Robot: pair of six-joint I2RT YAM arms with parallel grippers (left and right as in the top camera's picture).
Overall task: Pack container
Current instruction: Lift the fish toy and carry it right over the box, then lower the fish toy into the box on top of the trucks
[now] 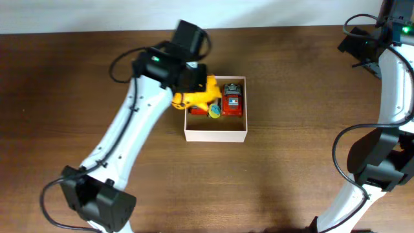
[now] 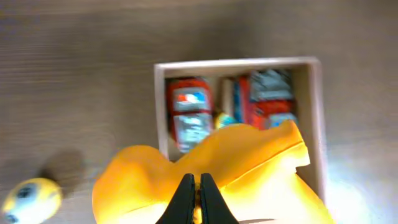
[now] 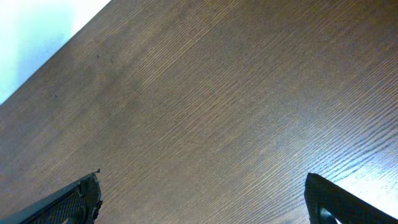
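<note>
My left gripper carries the yellow toy back, to the right in the overhead view, and down next. The red cars leave the near part of the container's bottom (image 1: 216, 123) free there.
The container (image 1: 215, 136) is a small square box with white walls on the brown table. It holds two red toy cars (image 1: 233, 98) (image 1: 196, 110) and a small yellow-and-blue piece (image 1: 214, 111). My left gripper (image 1: 194, 81) is shut on a yellow toy (image 1: 197, 96) and holds it over the container's left back corner. In the left wrist view the closed fingers (image 2: 194, 199) pinch the yellow toy (image 2: 249, 162) above the container (image 2: 317, 124), with the red cars (image 2: 188, 112) (image 2: 267, 96) below. My right gripper (image 3: 205, 205) is open and empty over bare table.
A small yellow round thing (image 2: 31, 199) lies on the table outside the container, seen only in the left wrist view. The right arm (image 1: 388, 97) stands at the far right edge, away from the container. The table's back edge runs along the top.
</note>
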